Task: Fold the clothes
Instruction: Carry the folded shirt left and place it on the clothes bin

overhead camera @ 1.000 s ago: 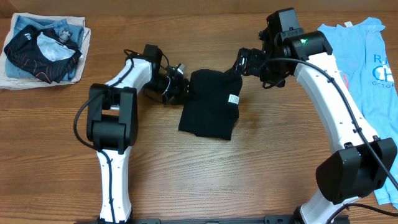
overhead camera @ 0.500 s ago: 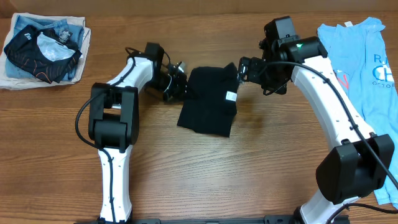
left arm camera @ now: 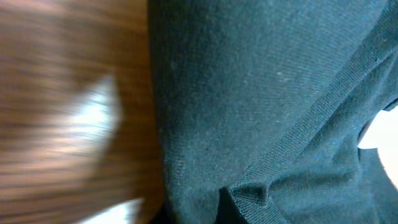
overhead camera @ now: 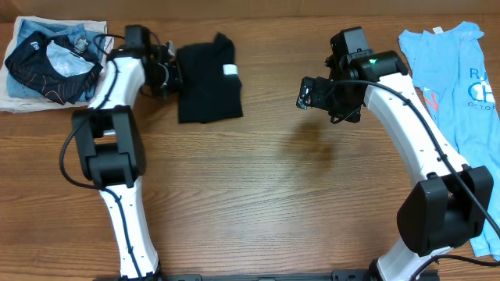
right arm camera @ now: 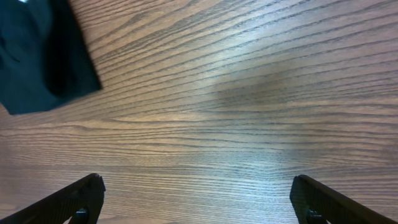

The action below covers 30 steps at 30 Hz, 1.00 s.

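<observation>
My left gripper lifts the shirt (right arm camera: 37,56) next, swings to the left in the overhead view and lowers it onto the pile of garments to release it, since it's folded.
The clothes, a black T-shirt (overhead camera: 207,82) folded into a compact rectangle, lie on the wooden table at the back left, with the white neck label (overhead camera: 230,70) facing up. My left gripper (overhead camera: 173,76) is shut on the shirt's left edge. Black fabric (left arm camera: 261,93) covers the right part of the left wrist view, with a ribbed seam pinched at the bottom. My right gripper (overhead camera: 305,93) hovers open over bare wood to the right of the shirt. Its fingers (right arm camera: 81,196) stand wide apart with nothing between them. One corner of the shirt (right arm camera: 37,56) shows at the upper left of the right wrist view.
A pile of garments (overhead camera: 55,58) lies in the back left corner, just left of my left arm, topped by a black piece with thin orange lines. A light blue printed T-shirt (overhead camera: 457,94) is spread along the table's right side.
My left gripper closed on the folded shirt and dragged it from the table's middle to the back left. The right gripper stayed open, and the shirt has left it.
</observation>
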Available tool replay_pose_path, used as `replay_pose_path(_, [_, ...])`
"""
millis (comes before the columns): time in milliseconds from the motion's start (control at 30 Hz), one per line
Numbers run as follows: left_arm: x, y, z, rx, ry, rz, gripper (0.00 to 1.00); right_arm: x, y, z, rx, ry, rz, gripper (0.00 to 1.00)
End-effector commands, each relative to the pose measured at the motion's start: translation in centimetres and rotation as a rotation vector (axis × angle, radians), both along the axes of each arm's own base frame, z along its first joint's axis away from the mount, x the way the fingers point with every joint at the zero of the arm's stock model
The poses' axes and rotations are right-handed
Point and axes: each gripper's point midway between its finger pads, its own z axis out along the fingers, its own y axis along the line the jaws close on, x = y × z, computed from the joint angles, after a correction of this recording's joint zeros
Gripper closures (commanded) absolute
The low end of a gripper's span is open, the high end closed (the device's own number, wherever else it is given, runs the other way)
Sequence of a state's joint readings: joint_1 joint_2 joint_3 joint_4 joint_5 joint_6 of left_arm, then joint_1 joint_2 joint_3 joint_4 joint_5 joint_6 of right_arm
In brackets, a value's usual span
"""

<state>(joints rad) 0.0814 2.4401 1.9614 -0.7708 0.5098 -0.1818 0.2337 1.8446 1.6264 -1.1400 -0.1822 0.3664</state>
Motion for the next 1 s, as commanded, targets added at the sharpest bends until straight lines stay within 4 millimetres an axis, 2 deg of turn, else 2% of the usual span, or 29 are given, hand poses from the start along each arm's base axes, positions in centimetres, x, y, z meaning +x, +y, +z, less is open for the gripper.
replay_pose_path(0, [0.5,4.7,-2.5,0.163,-0.001,0.04,0.96,0.0,-0.1,0.0,-0.008,-0.003,-0.007,0.0])
replay_pose_path(200, [2.0,7.2,-0.6,0.179,-0.064,0.07,0.96,-0.1,-0.2,-0.1,-0.009,0.001,-0.008,0.0])
replay_pose_path(333, [3.2,9.2,2.0,0.245,-0.098,0.105,0.96,-0.4,-0.2,-0.2,-0.011,0.016,-0.011,0.0])
replay_pose_path(467, [4.3,11.6,5.7,0.326,-0.136,0.152,0.96,-0.6,-0.3,-0.2,-0.014,0.025,-0.011,0.0])
replay_pose_path(500, [4.7,12.4,7.4,0.344,-0.161,0.166,0.96,-0.6,-0.3,-0.2,-0.014,0.027,-0.011,0.0])
replay_pose_path(633, [5.7,14.0,11.7,0.353,-0.24,0.199,0.96,-0.7,-0.3,-0.2,-0.014,0.03,-0.011,0.0])
replay_pose_path(800, [5.8,16.3,16.8,0.375,-0.319,0.247,0.96,-0.8,-0.3,-0.3,-0.011,0.036,-0.028,0.0])
replay_pose_path(867, [5.6,17.3,18.0,0.381,-0.334,0.267,0.96,-0.8,-0.3,-0.3,-0.011,0.036,-0.029,0.0])
replay_pose_path(967, [5.0,19.3,18.6,0.388,-0.334,0.301,0.96,-0.8,-0.3,-0.3,-0.012,0.04,-0.029,0.0])
